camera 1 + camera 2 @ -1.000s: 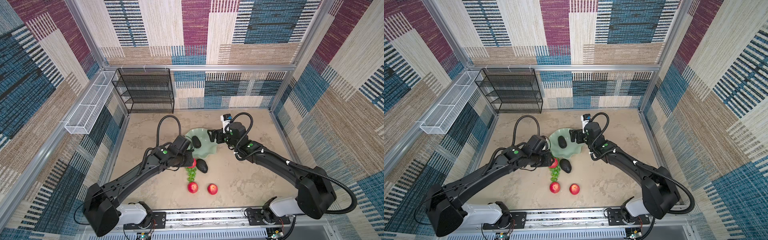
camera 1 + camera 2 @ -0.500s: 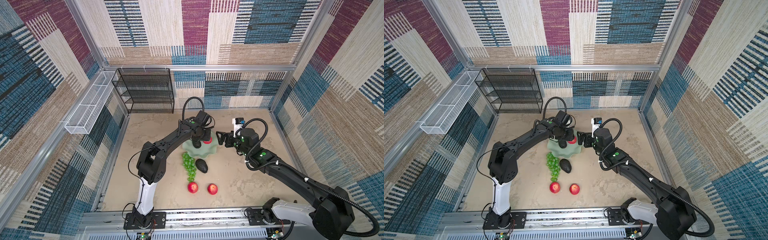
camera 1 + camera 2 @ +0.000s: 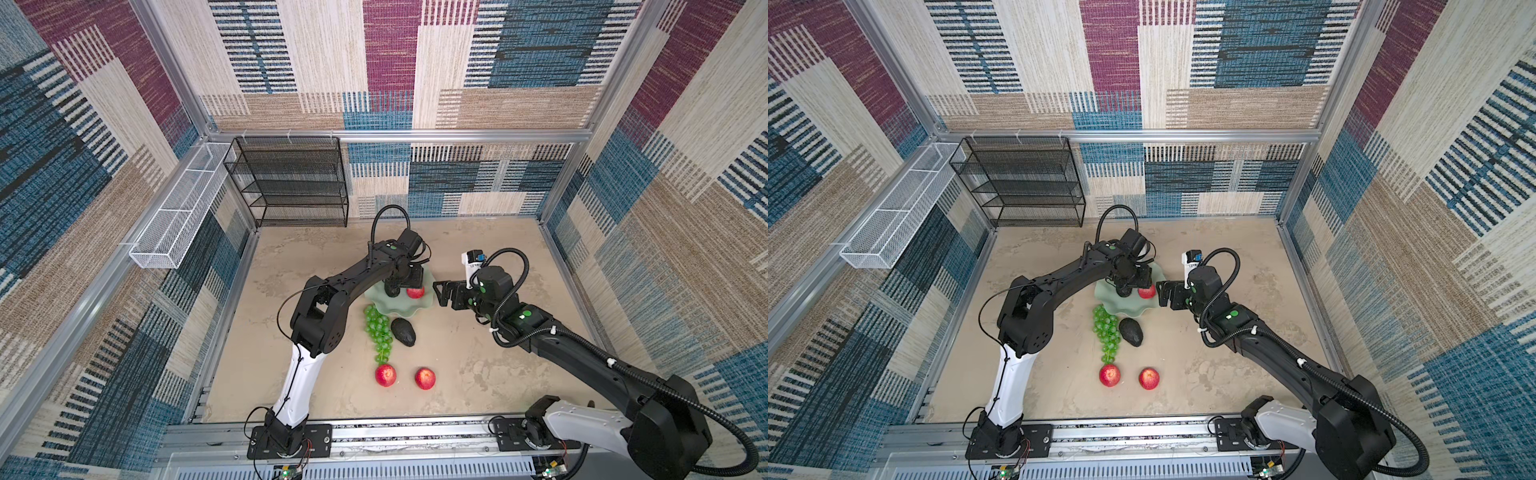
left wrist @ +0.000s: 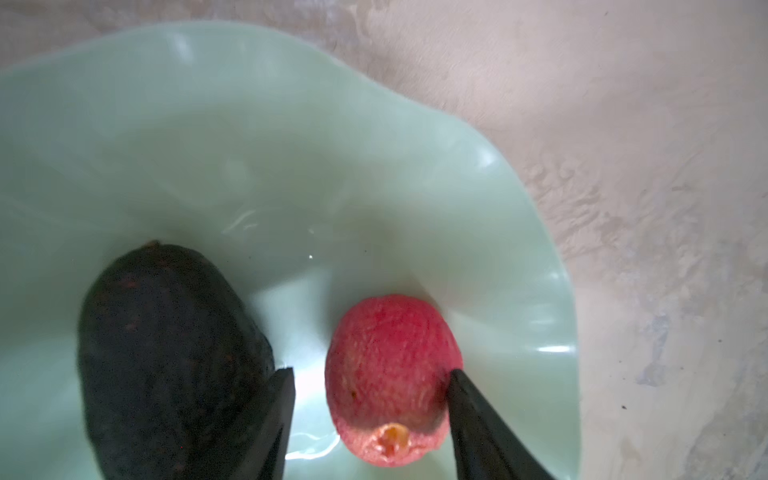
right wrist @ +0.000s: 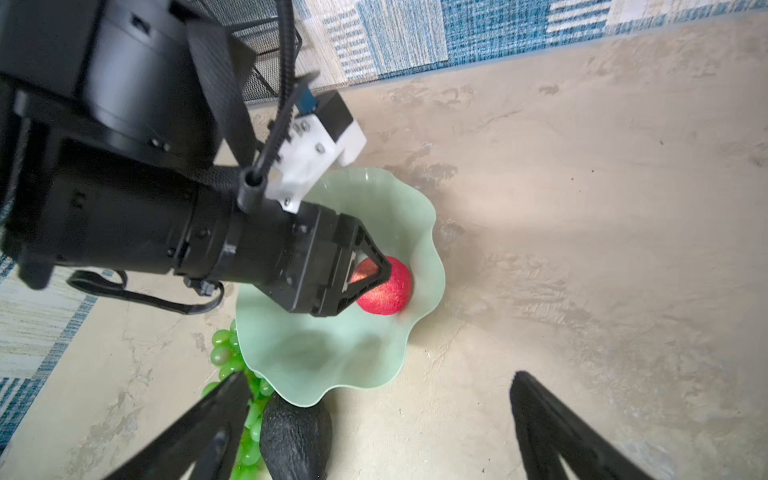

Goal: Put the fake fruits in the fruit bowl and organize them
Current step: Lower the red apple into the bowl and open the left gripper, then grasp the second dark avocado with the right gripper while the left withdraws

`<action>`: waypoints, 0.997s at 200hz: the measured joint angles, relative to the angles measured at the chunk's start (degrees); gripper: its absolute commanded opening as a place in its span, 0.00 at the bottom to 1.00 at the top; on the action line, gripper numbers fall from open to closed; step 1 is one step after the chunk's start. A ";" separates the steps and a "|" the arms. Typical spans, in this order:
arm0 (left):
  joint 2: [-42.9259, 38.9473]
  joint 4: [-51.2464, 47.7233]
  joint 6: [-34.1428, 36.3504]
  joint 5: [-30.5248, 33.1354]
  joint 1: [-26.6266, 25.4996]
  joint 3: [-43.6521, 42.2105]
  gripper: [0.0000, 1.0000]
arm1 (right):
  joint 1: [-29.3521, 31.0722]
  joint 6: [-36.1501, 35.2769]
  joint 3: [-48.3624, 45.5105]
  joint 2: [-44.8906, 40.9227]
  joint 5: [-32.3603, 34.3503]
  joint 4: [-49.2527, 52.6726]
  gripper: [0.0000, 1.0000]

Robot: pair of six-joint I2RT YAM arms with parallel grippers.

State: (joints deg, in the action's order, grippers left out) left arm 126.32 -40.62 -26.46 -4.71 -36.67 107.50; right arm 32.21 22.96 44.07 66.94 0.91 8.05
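Observation:
I will next bring my right gripper back and down onto the near half of the second avocado (image 3: 406,336) (image 5: 296,457), because its far end is close to the bowl's rim.
The mint-green fruit bowl (image 3: 384,306) (image 3: 1121,308) sits mid-table and holds a dark avocado (image 4: 166,353) and a red apple (image 4: 386,374) (image 3: 415,292). My left gripper (image 4: 370,372) (image 3: 405,286) reaches into the bowl, open around that apple. One finger touches the apple and the other stands apart from it. In front of the bowl lie green grapes (image 3: 378,330), a second avocado (image 3: 404,332) and two apples (image 3: 385,375) (image 3: 425,378). My right gripper (image 5: 380,377) (image 3: 441,293) hovers open and empty just right of the bowl.
A black wire shelf rack (image 3: 291,183) stands at the back left against the wall. A white wire basket (image 3: 178,212) hangs on the left wall. Patterned walls enclose the table, with a metal rail (image 3: 395,432) along the front.
My left gripper carried an apple from beside the grapes into the bowl and has spread its fingers. My right gripper drew back from over the bowl to its right side.

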 measured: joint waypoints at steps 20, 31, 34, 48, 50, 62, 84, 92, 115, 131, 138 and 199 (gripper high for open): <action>-2.84 0.48 -0.57 0.02 0.02 -0.22 0.68 | 2.95 -1.14 -1.40 0.00 -1.38 0.70 0.95; -5.49 1.29 -0.68 0.24 0.13 -0.96 0.69 | 5.49 -1.68 -2.19 0.13 -1.60 0.92 0.94; -6.16 1.38 -0.79 0.33 0.20 -1.20 0.69 | 6.14 -1.95 -2.38 0.17 -1.73 0.92 0.94; -10.62 3.15 -0.90 1.57 0.48 -3.43 0.69 | 9.44 -2.29 -3.50 0.81 -2.43 0.83 0.93; -11.19 3.37 -0.92 1.66 0.52 -3.76 0.69 | 9.88 -2.29 -3.67 0.96 -2.49 0.81 0.93; -15.91 5.73 -1.11 3.13 1.03 -7.17 0.70 | 12.17 -2.27 -4.83 1.84 -3.41 0.42 0.92; -25.57 11.21 -1.57 5.14 2.54 -15.82 0.70 | 15.02 -1.97 -6.40 4.76 -3.74 -0.85 0.92; -28.50 13.07 -1.68 5.97 3.19 -18.60 0.70 | 15.61 -1.77 -6.62 6.16 -3.74 -1.68 0.92; -35.91 16.74 -2.16 7.65 5.09 -26.05 0.70 | 16.13 -1.09 -6.64 10.25 -3.61 -4.20 0.91; -42.12 18.71 -2.54 9.44 6.36 -32.17 0.71 | 16.37 -0.52 -6.16 13.46 -3.17 -5.55 0.89; -45.13 19.41 -2.82 10.43 6.86 -34.97 0.72 | 16.46 -0.46 -5.79 14.62 -2.75 -5.95 0.88; -67.95 20.17 -7.28 17.70 12.37 -55.19 0.75 | 18.47 0.57 -1.57 25.20 -1.79 -11.65 0.76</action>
State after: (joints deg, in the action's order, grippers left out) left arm 58.37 -20.45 -33.74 12.99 -24.29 52.31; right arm 50.68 23.53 42.50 92.14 -0.89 -3.60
